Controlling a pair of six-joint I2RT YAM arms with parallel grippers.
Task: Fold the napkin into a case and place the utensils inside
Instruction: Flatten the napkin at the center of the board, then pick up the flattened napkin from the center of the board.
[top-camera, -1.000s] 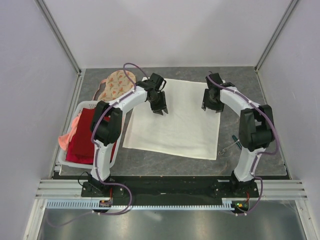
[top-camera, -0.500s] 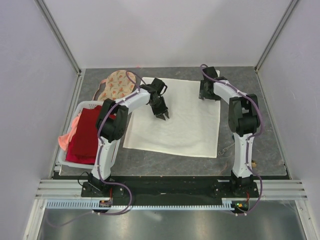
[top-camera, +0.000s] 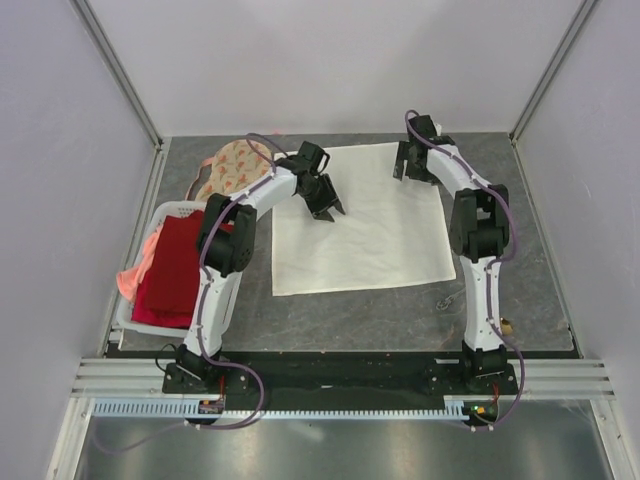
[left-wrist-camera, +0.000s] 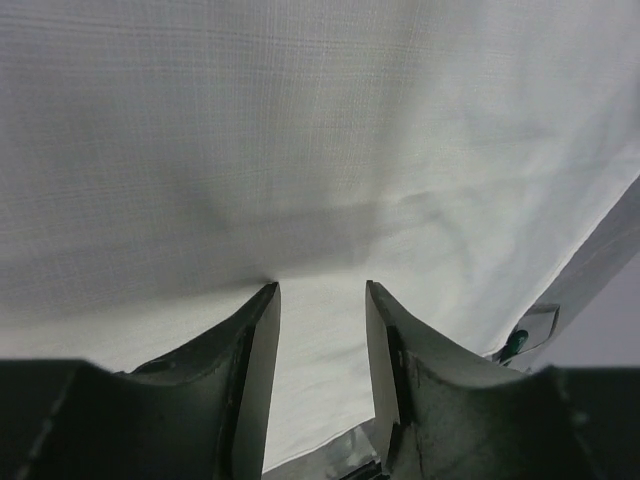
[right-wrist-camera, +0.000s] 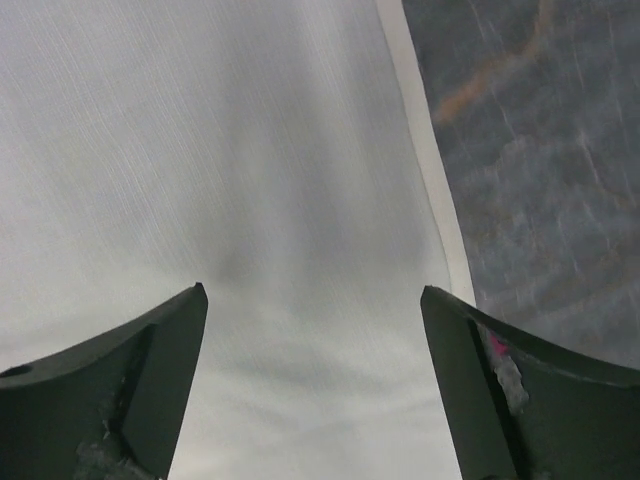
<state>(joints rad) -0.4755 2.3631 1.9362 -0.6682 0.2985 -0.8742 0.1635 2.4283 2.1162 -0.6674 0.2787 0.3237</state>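
The napkin's near corner by the slim utensil is unfolded and lies flat, back from my right gripper, so next this gripper needs to come back and down to pinch it.
The cream-white napkin (top-camera: 370, 240) lies flat and unfolded on the grey table. My left gripper (top-camera: 330, 212) is over its far left part, fingers down on the cloth. In the left wrist view (left-wrist-camera: 322, 290) its jaws stand narrowly apart with only cloth (left-wrist-camera: 300, 150) under them. My right gripper (top-camera: 408, 175) is at the napkin's far right corner. In the right wrist view (right-wrist-camera: 312, 292) its jaws are wide open above the cloth (right-wrist-camera: 250, 150) near its right edge. A slim utensil (top-camera: 446, 301) shows by the napkin's near right corner, partly hidden by the right arm.
A white basket (top-camera: 128, 300) at the left holds a red cloth (top-camera: 170, 270). A peach floral cloth (top-camera: 230, 170) lies behind it, by the left arm. A small gold piece (top-camera: 508, 325) sits near the right arm's base. Bare grey table (right-wrist-camera: 540, 150) lies right of the napkin.
The napkin has slid away and to the right and now lies squarer. The right gripper moved to the far right corner. The left gripper shifted slightly farther back.
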